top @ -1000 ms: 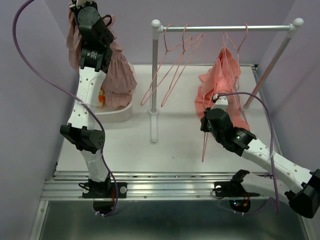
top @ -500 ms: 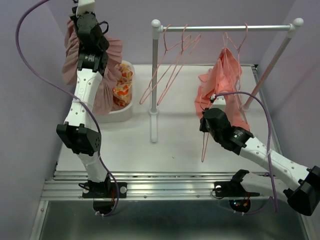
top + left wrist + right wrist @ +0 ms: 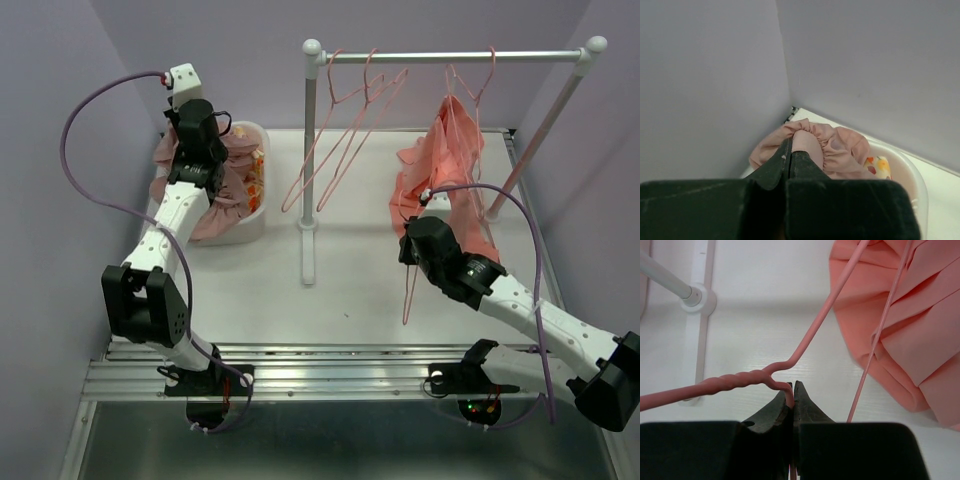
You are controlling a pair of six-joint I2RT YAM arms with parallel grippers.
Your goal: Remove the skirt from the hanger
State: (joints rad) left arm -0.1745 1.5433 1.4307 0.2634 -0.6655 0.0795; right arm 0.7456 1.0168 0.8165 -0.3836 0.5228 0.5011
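The skirt's body is already bunched in the white basin and its waistband is held above, so I need to lower my left gripper into the basin and let go of the waistband.
My left gripper (image 3: 203,165) is shut on the gathered waistband of a dusty pink skirt (image 3: 218,208), which lies bunched in a white basin (image 3: 246,230) at the back left. In the left wrist view the fingertips of my left gripper (image 3: 790,145) pinch the skirt (image 3: 837,150) over the basin (image 3: 914,172). My right gripper (image 3: 408,246) is shut on a bare pink wire hanger (image 3: 408,292) that hangs down from it. In the right wrist view my right gripper (image 3: 792,388) clamps the hanger (image 3: 740,380) just below its twisted neck.
A white clothes rack (image 3: 450,57) stands across the back with empty pink hangers (image 3: 340,130) and a coral pleated skirt (image 3: 440,170) on a hanger. The coral skirt (image 3: 905,340) and the rack's post foot (image 3: 697,297) lie ahead of my right gripper. A patterned garment (image 3: 875,165) is in the basin.
My left arm has come down from high above with the pink skirt, which now lies bunched in the basin. My right arm and the hanger have barely moved.
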